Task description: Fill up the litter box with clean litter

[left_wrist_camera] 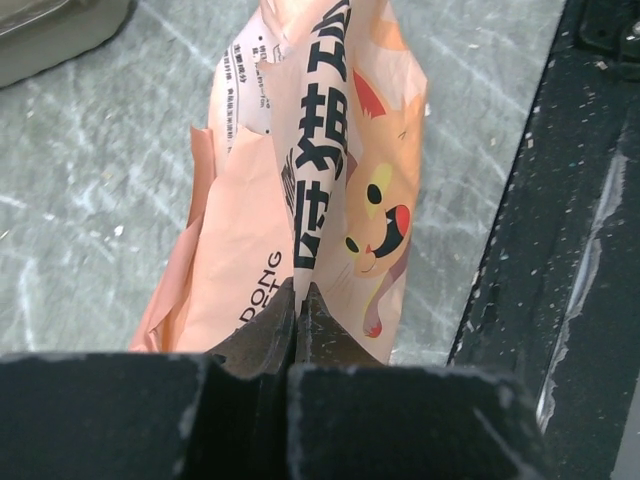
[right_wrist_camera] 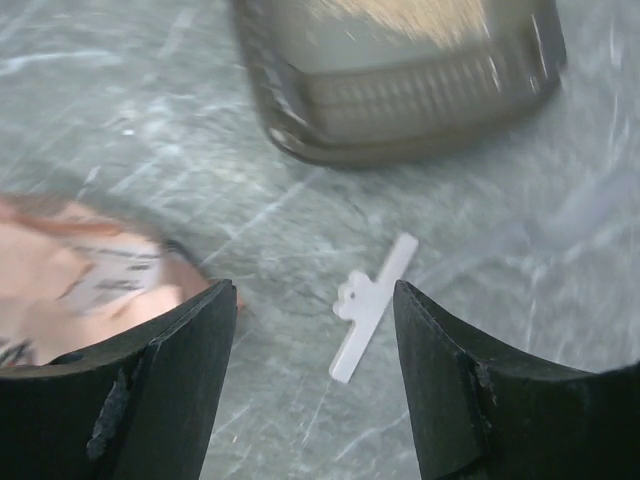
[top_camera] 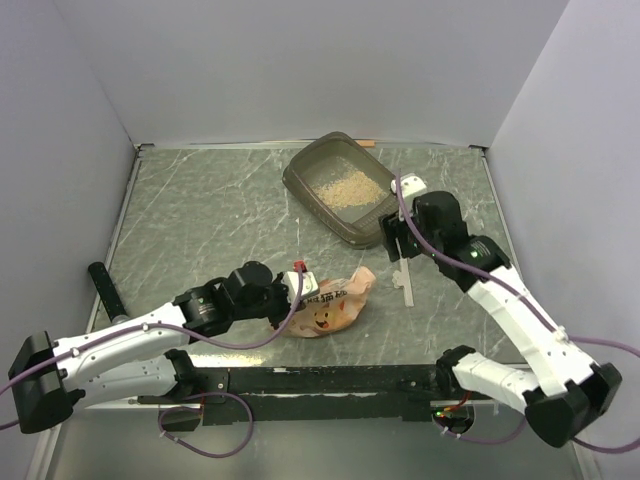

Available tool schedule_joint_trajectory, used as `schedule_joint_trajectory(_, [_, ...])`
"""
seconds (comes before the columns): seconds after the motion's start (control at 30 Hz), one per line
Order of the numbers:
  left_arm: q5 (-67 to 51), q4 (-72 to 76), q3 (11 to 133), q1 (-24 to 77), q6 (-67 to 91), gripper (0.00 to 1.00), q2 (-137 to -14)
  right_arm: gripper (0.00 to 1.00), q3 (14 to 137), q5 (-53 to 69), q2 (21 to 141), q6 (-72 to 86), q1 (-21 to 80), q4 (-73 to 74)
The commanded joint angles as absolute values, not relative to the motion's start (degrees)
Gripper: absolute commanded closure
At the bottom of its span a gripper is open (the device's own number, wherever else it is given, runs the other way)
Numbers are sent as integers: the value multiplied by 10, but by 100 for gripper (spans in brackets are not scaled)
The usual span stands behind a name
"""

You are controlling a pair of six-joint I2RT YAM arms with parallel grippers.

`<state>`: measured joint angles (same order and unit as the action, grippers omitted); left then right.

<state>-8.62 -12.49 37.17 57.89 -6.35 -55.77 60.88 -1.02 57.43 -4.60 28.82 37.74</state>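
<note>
My right gripper moves straight down onto the pale bag clip's middle (top_camera: 403, 279) (right_wrist_camera: 370, 300) next, beside its rounded tab, since the clip lies flat below the gripper's open fingers.
The litter box (top_camera: 312, 189), a grey-brown translucent tray, sits at the back centre with pale tan clean litter (top_camera: 346, 185) spread in it; its near wall shows in the right wrist view (right_wrist_camera: 400, 95). The orange-pink printed bag (top_camera: 335, 302) lies on the table near the front, also in the left wrist view (left_wrist_camera: 320, 180). My left gripper (top_camera: 297, 283) is shut on the bag's edge (left_wrist_camera: 298, 290). My right gripper (top_camera: 398, 240) is open and empty (right_wrist_camera: 315, 300), just right of the box, above a white clip.
A small white flat plastic clip (top_camera: 405, 277) lies on the table between the bag and the right arm, seen too in the right wrist view (right_wrist_camera: 368, 305). A black cylinder (top_camera: 105, 288) lies at the left. A black rail (top_camera: 330, 380) runs along the front edge.
</note>
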Motion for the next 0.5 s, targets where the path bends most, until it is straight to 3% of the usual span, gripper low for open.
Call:
schedule_joint_trajectory(0.0, [-29,-164,375,580,-69,99,-515,35,632,-80,634,48,248,443])
schedule_joint_trajectory(0.47, [-4,-160,373,581,-55,99,-491,37,525,-98,786,178,229,385])
